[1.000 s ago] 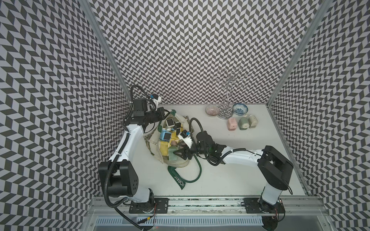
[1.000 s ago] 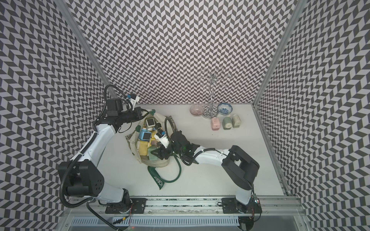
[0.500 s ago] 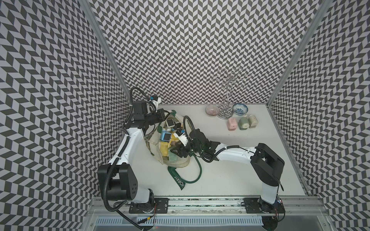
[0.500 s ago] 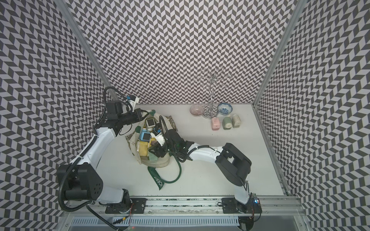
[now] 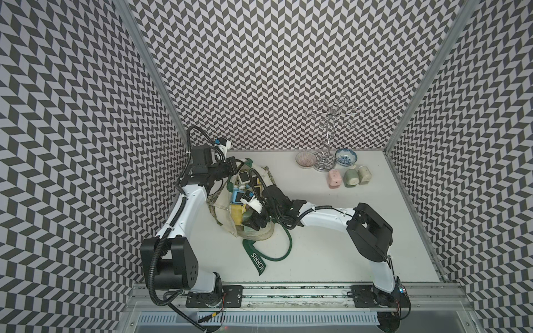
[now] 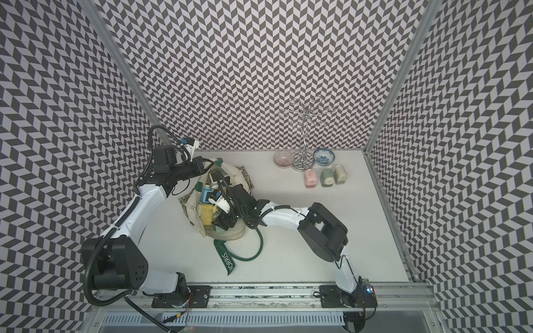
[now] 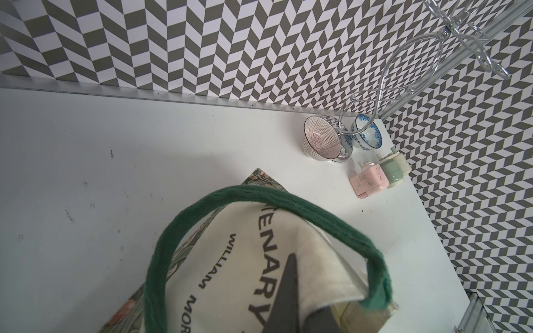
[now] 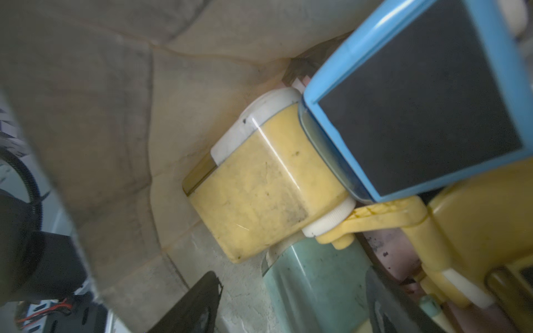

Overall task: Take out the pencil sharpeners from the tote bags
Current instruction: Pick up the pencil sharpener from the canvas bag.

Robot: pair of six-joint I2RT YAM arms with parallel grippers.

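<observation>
The pale green sharpener point(image 5: 247, 219) point(image 8: 311, 288) lies below, at an angle between my right gripper's fingers, so the gripper will next turn square to its sides and go down to close.
The cream tote bag point(image 5: 222, 212) point(image 6: 190, 206) lies left of the table's middle with its mouth open, and several pencil sharpeners are packed inside. My left gripper point(image 5: 234, 168) point(image 7: 297, 276) is shut on the bag's canvas rim at the far side, under the looping green strap point(image 7: 259, 196). My right gripper point(image 5: 253, 227) point(image 8: 291, 299) reaches into the mouth, open. A pale green sharpener point(image 8: 311, 288) lies between its fingers; one finger point(image 8: 202, 297) stands apart from it. A yellow sharpener point(image 8: 259, 187) and a blue one with a dark window point(image 8: 418, 101) lie just beyond.
A pink point(image 5: 334, 178), a green point(image 5: 352, 176) and a beige sharpener point(image 5: 364, 174) stand in a row at the back right. Behind them are two small bowls point(image 5: 305, 159) point(image 5: 346, 157) and a wire stand point(image 5: 327, 138). The lettered strap point(image 5: 258, 258) trails towards the front.
My right gripper has pushed further left into the bag's mouth and its jaws have spread wider. The left arm keeps its hold on the rim and has hardly moved.
</observation>
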